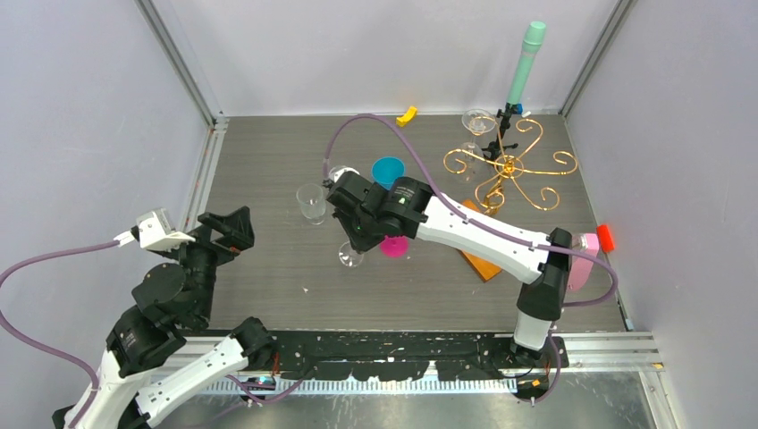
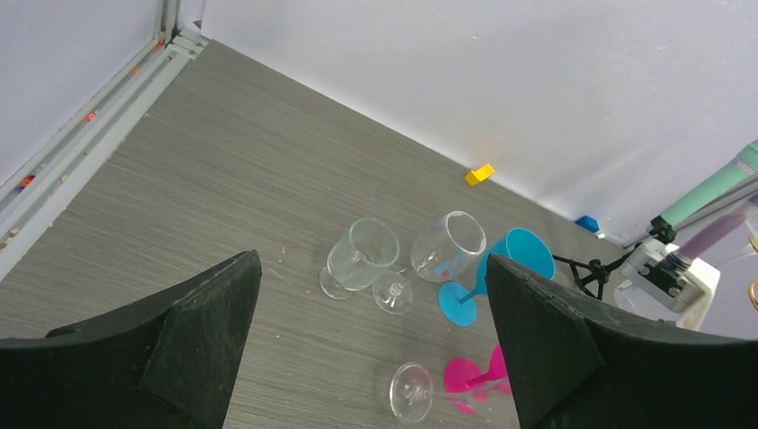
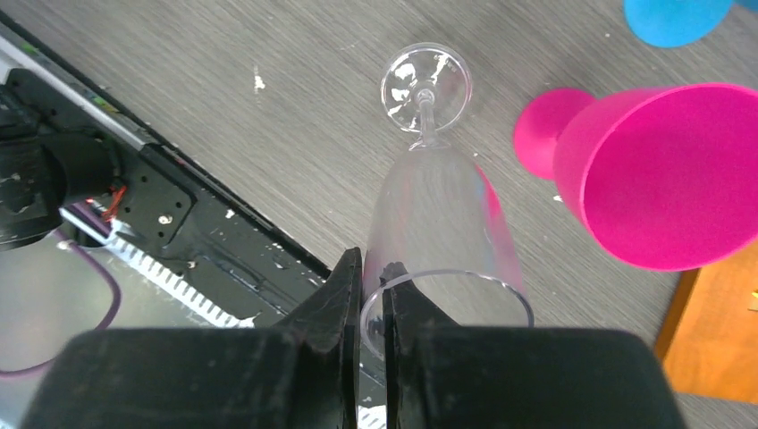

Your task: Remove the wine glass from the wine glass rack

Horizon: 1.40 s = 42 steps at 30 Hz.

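Note:
My right gripper lowers the clear wine glass's foot onto the table (image 3: pixel 426 91) beside the pink glass next, since that spot is free, and then opens.
My right gripper (image 1: pixel 360 234) (image 3: pixel 371 279) is shut on the rim of a clear wine glass (image 1: pixel 350 256) (image 3: pixel 442 210), one finger inside the bowl and one outside. The glass hangs tilted over the middle of the table, its foot (image 2: pixel 411 391) low near the surface, beside a pink glass (image 3: pixel 657 174). The wine glass rack (image 1: pixel 509 165), gold wire on an orange wooden base (image 1: pixel 484 264), stands apart at the back right, with another clear glass (image 1: pixel 477 121) at its far arm. My left gripper (image 1: pixel 228 229) (image 2: pixel 371 261) is open at the left, holding nothing.
A short clear glass (image 1: pixel 311 202), a clear wine glass (image 2: pixel 449 247) and a blue glass (image 1: pixel 388 170) stand near the table's middle. A yellow block (image 1: pixel 407 114) lies by the back wall. A green tube on a tripod (image 1: pixel 527 54) rises behind the rack. A red object (image 1: pixel 606 237) lies at the right edge.

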{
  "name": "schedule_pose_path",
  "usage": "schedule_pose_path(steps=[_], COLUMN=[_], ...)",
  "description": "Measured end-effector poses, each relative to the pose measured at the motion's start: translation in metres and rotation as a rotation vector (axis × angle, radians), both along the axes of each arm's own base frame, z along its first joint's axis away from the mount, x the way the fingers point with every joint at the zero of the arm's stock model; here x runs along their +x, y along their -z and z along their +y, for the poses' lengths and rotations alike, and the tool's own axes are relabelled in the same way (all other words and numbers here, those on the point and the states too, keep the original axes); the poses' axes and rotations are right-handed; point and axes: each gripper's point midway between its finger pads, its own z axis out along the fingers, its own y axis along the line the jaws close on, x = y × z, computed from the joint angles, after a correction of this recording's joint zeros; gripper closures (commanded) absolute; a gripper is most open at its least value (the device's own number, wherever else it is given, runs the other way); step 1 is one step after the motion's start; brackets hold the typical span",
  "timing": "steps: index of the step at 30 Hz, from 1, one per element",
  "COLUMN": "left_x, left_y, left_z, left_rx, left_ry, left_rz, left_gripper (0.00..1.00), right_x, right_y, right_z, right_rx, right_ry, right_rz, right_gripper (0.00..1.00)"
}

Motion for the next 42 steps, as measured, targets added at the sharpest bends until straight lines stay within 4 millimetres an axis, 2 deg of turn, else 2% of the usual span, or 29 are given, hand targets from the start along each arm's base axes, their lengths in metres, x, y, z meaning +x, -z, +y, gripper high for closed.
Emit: schedule_pose_path(steps=[6,12,14,16,18,22,31,35,39,42], left_x=[0.0,0.0,0.0,0.0,0.001,0.003,0.005,0.005,0.005,0.005], left_y=[0.0,0.0,0.001,0.001,0.001,0.003,0.004,0.005,0.004,0.004], left_z=[0.0,-0.001,-0.002,-0.003,-0.004,-0.007,-0.008,-0.008,-0.008,-0.008], left_rx=[0.0,0.001,0.002,0.004,0.007,0.025,0.059,0.073,0.075,0.074], left_ry=[0.001,0.005,0.011,0.014,0.015,0.02,0.02,0.021,0.02,0.02], left_rz=[0.0,0.001,0.002,0.004,0.007,0.016,0.025,0.026,0.026,0.024], left_gripper=[0.0,0.0,0.0,0.0,0.0,0.0,0.0,0.0,0.0,0.0], right_x=[0.014,0.017,0.019,0.02,0.021,0.03,0.05,0.058,0.064,0.069], right_y=[0.008,0.027,0.026,0.025,0.026,0.026,0.02,0.017,0.005,-0.006], right_z=[0.0,0.003,0.007,0.009,0.011,0.014,0.014,0.015,0.019,0.024], right_rx=[-0.073,-0.135,-0.13,-0.129,-0.134,-0.138,-0.123,-0.117,-0.081,-0.044], right_ry=[0.025,0.021,0.019,0.015,0.012,0.022,0.06,0.072,0.08,0.085], right_rz=[-0.038,-0.018,-0.021,-0.024,-0.025,-0.027,-0.034,-0.039,-0.057,-0.075], right_gripper=[1.0,1.0,0.99,0.92,0.77,0.64,0.6,0.52,0.46,0.44])
